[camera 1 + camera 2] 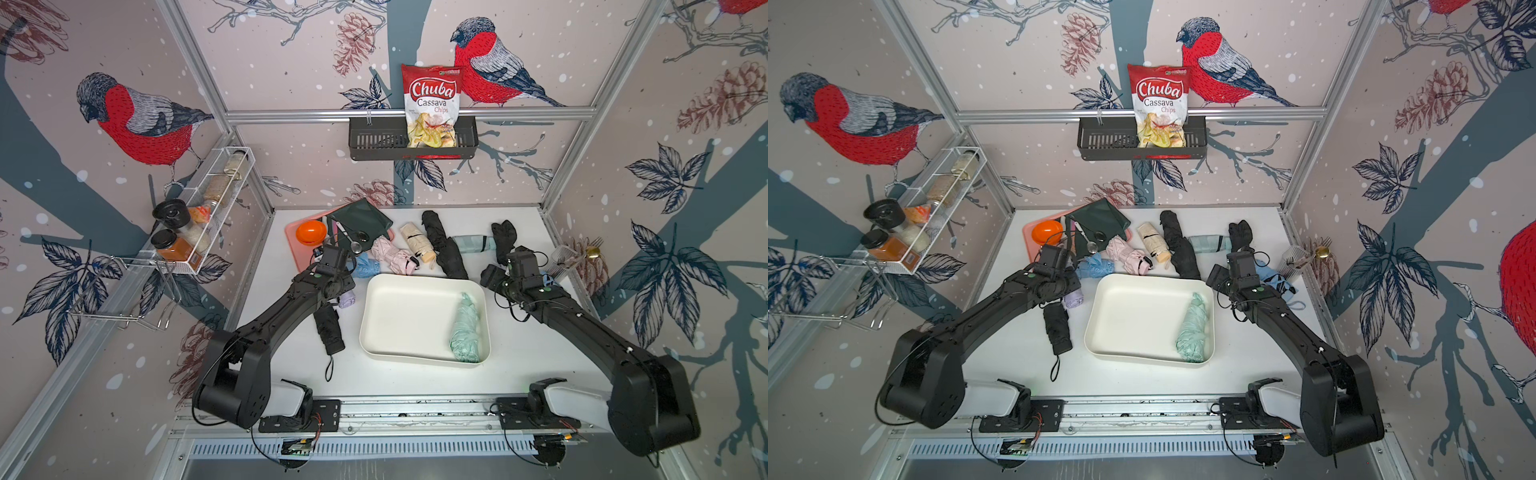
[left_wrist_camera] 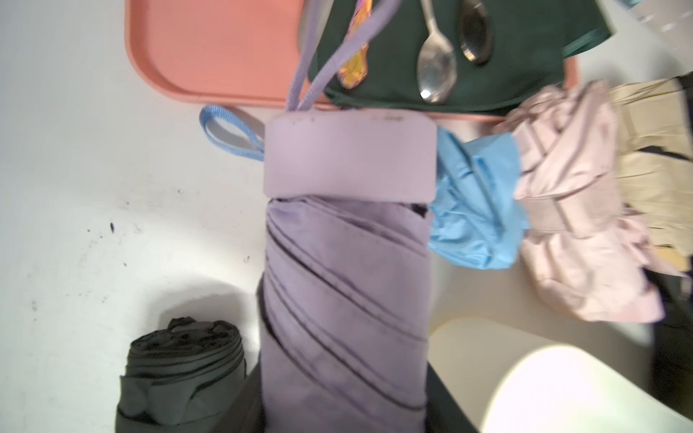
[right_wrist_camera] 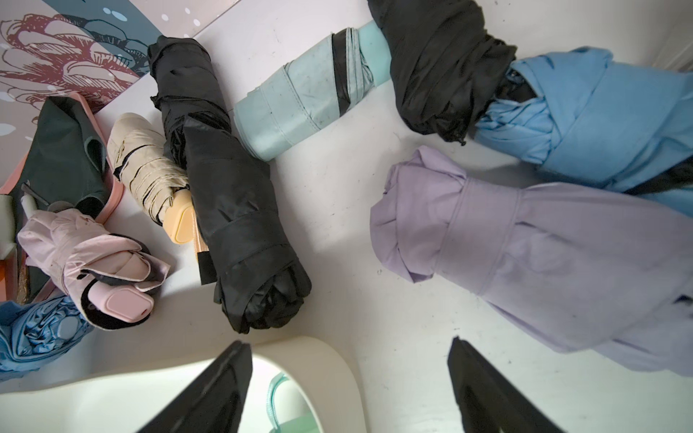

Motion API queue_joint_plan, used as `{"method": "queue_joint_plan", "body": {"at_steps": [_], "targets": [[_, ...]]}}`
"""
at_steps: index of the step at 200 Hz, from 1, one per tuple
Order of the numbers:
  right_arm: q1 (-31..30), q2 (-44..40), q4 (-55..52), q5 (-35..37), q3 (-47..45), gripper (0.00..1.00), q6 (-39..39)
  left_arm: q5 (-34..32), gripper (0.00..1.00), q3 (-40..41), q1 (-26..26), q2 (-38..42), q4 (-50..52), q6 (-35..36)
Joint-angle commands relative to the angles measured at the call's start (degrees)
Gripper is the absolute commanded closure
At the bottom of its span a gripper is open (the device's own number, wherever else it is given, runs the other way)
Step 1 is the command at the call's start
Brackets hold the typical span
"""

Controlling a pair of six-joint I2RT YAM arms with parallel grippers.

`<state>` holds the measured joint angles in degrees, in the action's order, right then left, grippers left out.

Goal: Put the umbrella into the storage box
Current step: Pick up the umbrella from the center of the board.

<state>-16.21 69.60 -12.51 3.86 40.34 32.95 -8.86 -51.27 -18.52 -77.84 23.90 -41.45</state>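
Observation:
My left gripper lifts the lilac umbrella over the box's rim next. Then it lowers it to the box's bare bottom beside the mint umbrella (image 1: 465,328) and releases it.
The storage box (image 1: 428,279) is an off-white bin in the middle of the table, seen in both top views, with a mint umbrella (image 1: 465,328) lying in its right part. Left of the box my left gripper (image 2: 345,393) is shut on a lilac umbrella (image 2: 345,281), with a dark finger (image 2: 446,405) pressed against each side. The lilac umbrella (image 1: 347,298) pokes out under the left wrist. My right gripper (image 3: 348,382) stands open and holds nothing, at the box's far right corner (image 3: 330,360). A second lilac umbrella (image 3: 525,255) lies beside it.
Several folded umbrellas lie behind the box: light blue (image 1: 365,266), pink (image 1: 390,253), beige (image 1: 417,243), long black (image 1: 444,245), pale teal (image 1: 473,243), black (image 1: 503,239). Another black one (image 1: 328,328) lies left of the box. A pink tray (image 1: 293,239) holds an orange bowl (image 1: 311,232).

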Motion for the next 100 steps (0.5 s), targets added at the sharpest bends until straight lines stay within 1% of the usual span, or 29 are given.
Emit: {"method": "queue_joint_plan", "body": {"at_steps": [1,18,52,62,65,77,100], "targets": [[-0.5,-1.3,-1.9,1.3,-1.1,0.14,0.9,4.8,0.56,-1.0,0.0,2.9,1.1,2.7],[-0.8,-2.7,-1.9,1.5,-2.4,0.14,1.2,7.3,0.56,-1.8,-2.0,4.3,1.7,3.0],[-1.4,-6.0,-1.9,2.2,-4.9,0.15,2.6,11.2,0.56,-5.6,-9.6,4.1,2.1,4.7],[-1.8,-7.2,-2.0,2.3,-5.7,0.15,3.0,11.6,0.56,-5.6,-11.9,3.1,1.8,4.8],[-1.9,-7.5,-2.0,2.4,-6.0,0.15,3.1,11.6,0.56,-7.1,-12.7,2.8,1.6,4.8],[-2.6,-9.0,-2.2,2.7,-7.0,0.16,3.6,11.9,0.56,-8.2,-15.6,1.4,0.5,4.8],[-3.5,-12.3,-2.4,2.9,-8.8,0.16,4.3,13.0,0.56,-9.5,-20.9,-3.2,-2.4,4.3]]}}
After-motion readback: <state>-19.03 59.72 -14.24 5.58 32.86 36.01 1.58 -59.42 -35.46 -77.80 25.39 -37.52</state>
